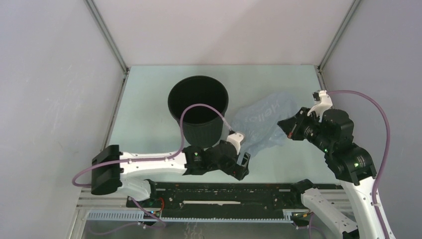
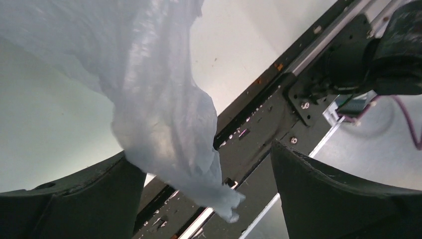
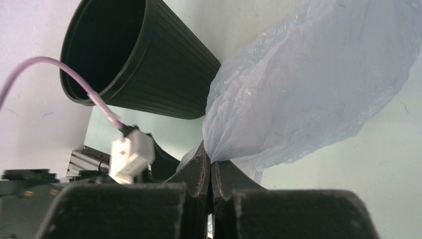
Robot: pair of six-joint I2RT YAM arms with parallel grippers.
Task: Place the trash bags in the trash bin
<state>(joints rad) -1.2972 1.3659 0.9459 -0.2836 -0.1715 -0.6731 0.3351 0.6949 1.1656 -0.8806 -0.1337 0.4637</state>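
Observation:
My left gripper moves slightly to the left in the top view next and closes, since the trash bag's crumpled corner (image 2: 191,172) already hangs between its spread fingers.
The round black trash bin (image 1: 198,99) stands upright at the table's middle, and it shows tilted in the right wrist view (image 3: 134,64). The pale grey-blue trash bag (image 1: 263,122) hangs stretched in the air to the right of the bin, faint white lettering on it. My right gripper (image 1: 288,128) is shut on the bag's right edge; its fingertips pinch the film (image 3: 211,160) and the bag (image 3: 308,89) fans out beyond them. My left gripper (image 1: 242,164) is open at the bag's near-left end. A crumpled corner of the bag (image 2: 164,119) dangles between its spread fingers (image 2: 338,194), touching neither that I can see.
The left arm's purple cable (image 1: 191,110) arcs over the bin's front. Its white connector (image 3: 130,155) shows close to my right fingers. A black rail (image 1: 224,191) runs along the near table edge, below the left gripper. Grey walls close in the table at left, right and back.

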